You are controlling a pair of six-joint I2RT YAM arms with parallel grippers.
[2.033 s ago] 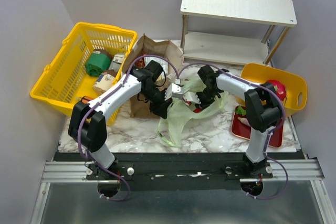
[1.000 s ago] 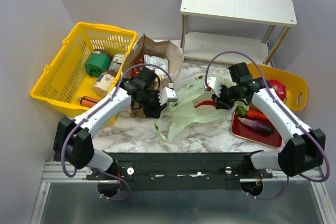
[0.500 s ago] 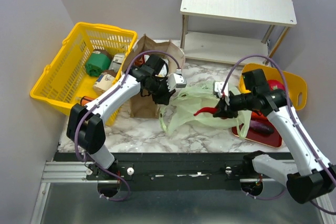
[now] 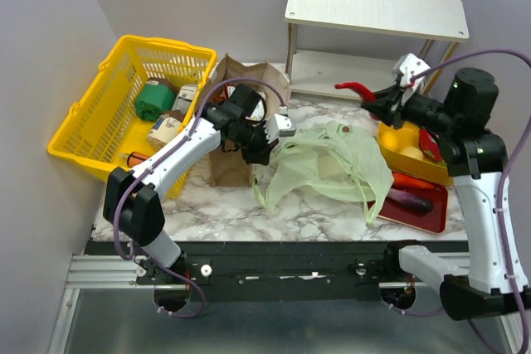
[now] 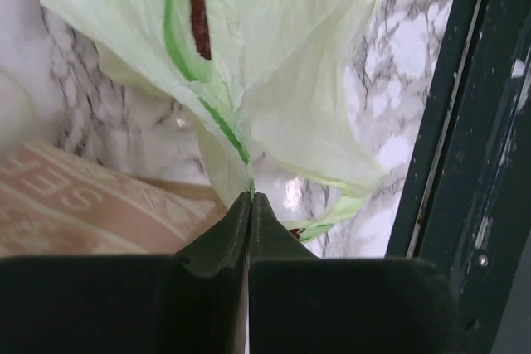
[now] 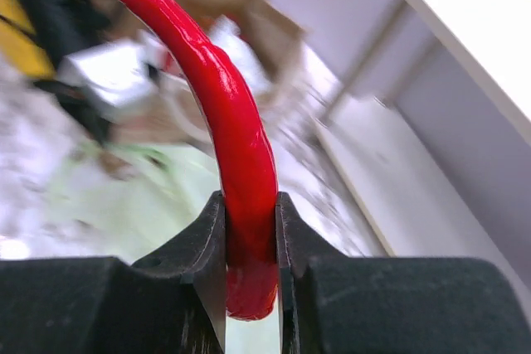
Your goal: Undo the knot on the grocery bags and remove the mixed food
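Note:
The red tray's near strip (image 4: 408, 218) is below and back of my right gripper, so the gripper needs to move back and down onto it to release the chili (image 4: 357, 87).
The pale green plastic bag (image 4: 332, 163) lies slack and open on the marble table; no bunched knot shows. My left gripper (image 4: 264, 143) is shut on the bag's left edge, next to the brown paper bag (image 4: 241, 80). In the left wrist view the jaws (image 5: 250, 196) pinch a fold of the green film (image 5: 274, 64). My right gripper (image 4: 377, 101) is shut on a red chili (image 4: 357, 87), held high in the air right of the bag. The right wrist view shows the chili (image 6: 224, 97) clamped between the fingers (image 6: 249, 230).
A red tray (image 4: 431, 221) at the right holds an eggplant (image 4: 406, 199) and a carrot (image 4: 411, 180). A yellow bowl (image 4: 465, 126) behind it holds yellow fruit (image 4: 412, 152). The yellow mesh basket (image 4: 99, 113) with a green can (image 4: 153, 99) stands left. A white shelf (image 4: 373, 10) stands behind.
My right gripper has drawn the red chili out of the green bag and raised it up and to the right. My left gripper stays clamped on the bag's edge.

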